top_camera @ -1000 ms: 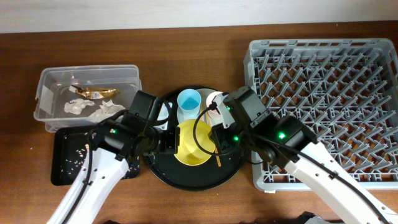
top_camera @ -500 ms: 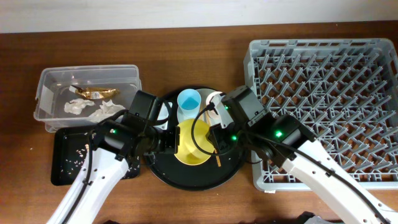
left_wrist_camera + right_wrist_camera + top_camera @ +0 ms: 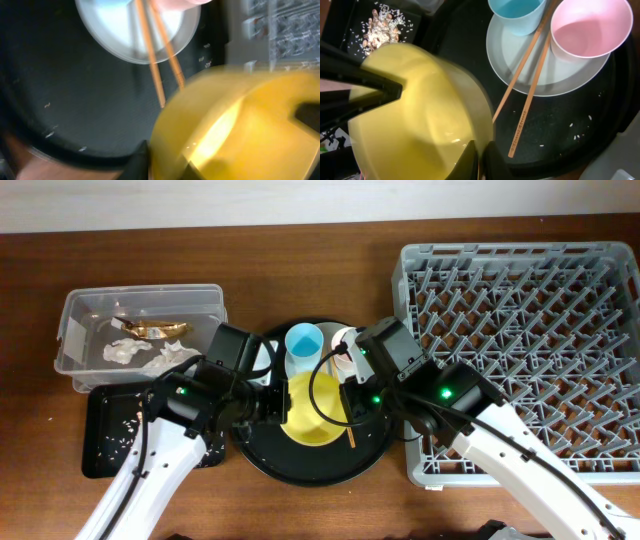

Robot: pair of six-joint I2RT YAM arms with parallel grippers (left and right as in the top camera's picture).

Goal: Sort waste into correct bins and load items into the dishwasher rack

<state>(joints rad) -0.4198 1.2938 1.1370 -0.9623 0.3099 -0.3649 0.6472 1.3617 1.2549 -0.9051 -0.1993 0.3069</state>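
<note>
My right gripper is going to swing outward from the black tray, turn over the rack's far wires and release the yellow bowl [image 3: 312,412], as the dishwasher rack is empty.
The yellow bowl [image 3: 312,412] [image 3: 415,115] [image 3: 240,130] is tilted over the round black tray [image 3: 300,465], between both grippers. My right gripper [image 3: 345,402] [image 3: 480,155] is shut on its right rim. My left gripper [image 3: 275,408] [image 3: 165,162] straddles its left rim with a finger on each side of the wall; whether it still presses is unclear. Behind the bowl, the blue cup [image 3: 303,340] [image 3: 517,15] and pink cup [image 3: 347,340] [image 3: 587,30] stand on the grey-white plate [image 3: 545,75] [image 3: 120,35]. The chopsticks [image 3: 522,65] [image 3: 150,55] lean across the plate.
The grey dishwasher rack [image 3: 520,330] fills the right side. At the left, the clear tub [image 3: 75,320] holds a gold wrapper [image 3: 150,328] and tissue wads [image 3: 140,355]. In front of it, the small black tray [image 3: 95,455] holds food scraps and rice [image 3: 382,25].
My right gripper has closed onto the bowl's right rim. My left gripper's fingers have eased slightly at the left rim. The bowl has barely shifted.
</note>
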